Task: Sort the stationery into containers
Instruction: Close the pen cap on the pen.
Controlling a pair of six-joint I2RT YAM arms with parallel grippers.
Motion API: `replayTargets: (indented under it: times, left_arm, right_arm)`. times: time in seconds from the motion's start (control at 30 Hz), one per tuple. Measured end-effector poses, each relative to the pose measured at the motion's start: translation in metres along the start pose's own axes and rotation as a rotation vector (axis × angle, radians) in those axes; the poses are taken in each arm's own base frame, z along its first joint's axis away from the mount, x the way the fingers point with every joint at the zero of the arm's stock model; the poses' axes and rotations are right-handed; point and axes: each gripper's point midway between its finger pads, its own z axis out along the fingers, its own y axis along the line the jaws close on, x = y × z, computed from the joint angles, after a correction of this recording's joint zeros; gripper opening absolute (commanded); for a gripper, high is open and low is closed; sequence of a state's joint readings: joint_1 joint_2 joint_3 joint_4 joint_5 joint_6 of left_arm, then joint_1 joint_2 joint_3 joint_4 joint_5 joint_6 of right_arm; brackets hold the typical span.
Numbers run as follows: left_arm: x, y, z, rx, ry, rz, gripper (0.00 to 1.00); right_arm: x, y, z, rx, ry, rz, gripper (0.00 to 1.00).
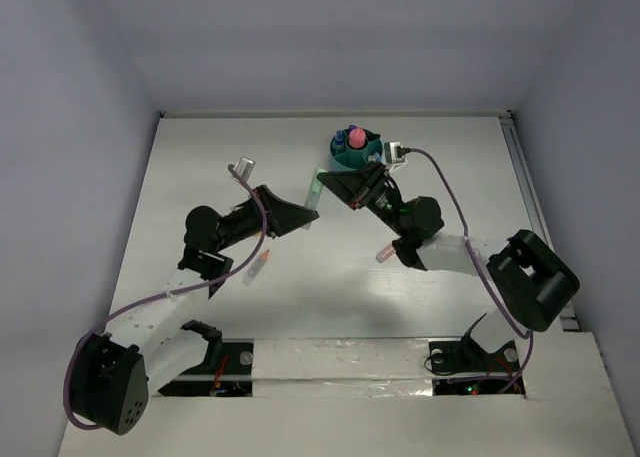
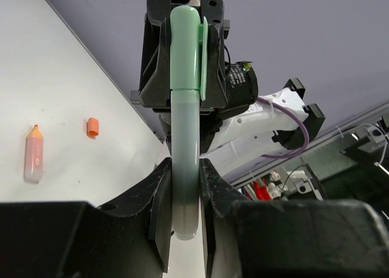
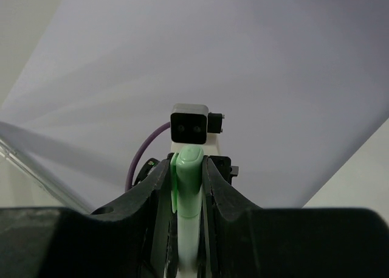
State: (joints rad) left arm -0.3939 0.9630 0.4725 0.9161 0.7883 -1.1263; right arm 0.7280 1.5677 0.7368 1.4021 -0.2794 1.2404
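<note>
The robot's right gripper needs to swing outward over the teal organiser's near side, lower the highlighter beside the standing items and let go, because that side of the organiser is outward and below.
A pale green highlighter [image 1: 313, 190] hangs above the table, held at both ends. My left gripper [image 1: 312, 213] is shut on its barrel [image 2: 184, 138], with the barrel's butt end showing between the jaws. My right gripper [image 1: 328, 180] is shut on its capped end [image 3: 189, 168], just in front of the round teal organiser [image 1: 340, 160]. Pink and purple items stand in the organiser. In the wrist views my left gripper [image 2: 184, 190] and right gripper [image 3: 188, 180] both press on the highlighter. An orange highlighter [image 2: 34, 154] and a small orange cap [image 2: 92, 126] lie on the table.
The orange highlighter [image 1: 258, 265] lies just right of my left arm. A pinkish item [image 1: 385, 252] lies beside my right forearm. White walls close the table on the back and both sides. A metal rail [image 1: 528, 192] runs along the right edge.
</note>
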Motion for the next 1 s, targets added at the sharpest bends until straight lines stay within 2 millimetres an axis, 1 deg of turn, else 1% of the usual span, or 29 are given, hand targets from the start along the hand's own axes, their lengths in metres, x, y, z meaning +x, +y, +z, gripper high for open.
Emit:
replayTargets:
  times: [0.1, 0.33, 0.5, 0.63, 0.87, 0.9, 0.97, 1.0]
  left_arm:
    - [0.001, -0.002, 0.002, 0.015, 0.023, -0.005, 0.00]
    - [0.000, -0.002, 0.006, 0.024, 0.079, -0.036, 0.00]
    - [-0.008, -0.007, 0.009, 0.016, 0.098, -0.040, 0.00]
    - [-0.015, -0.007, 0.010, -0.001, 0.092, -0.037, 0.00]
    - [-0.023, -0.006, 0.009, -0.014, 0.077, -0.018, 0.01]
    - [-0.023, -0.006, 0.009, -0.014, 0.077, -0.013, 0.18]
    - [-0.025, -0.004, 0.009, -0.024, 0.066, 0.000, 0.35]
    - [-0.027, -0.002, 0.009, -0.033, 0.048, 0.009, 0.49]
  right_arm:
    - [-0.002, 0.003, -0.003, -0.011, -0.012, -0.041, 0.00]
    - [-0.005, -0.003, -0.009, 0.009, -0.062, -0.080, 0.00]
    - [-0.010, -0.002, -0.011, 0.011, -0.106, -0.104, 0.00]
    - [-0.014, -0.002, -0.016, 0.030, -0.127, -0.140, 0.00]
    - [-0.014, -0.001, -0.018, 0.078, -0.115, -0.196, 0.00]
    - [-0.015, 0.000, -0.017, 0.086, -0.113, -0.203, 0.00]
    - [-0.014, 0.003, -0.014, 0.102, -0.095, -0.219, 0.00]
    - [-0.007, 0.006, -0.010, 0.108, -0.063, -0.230, 0.00]
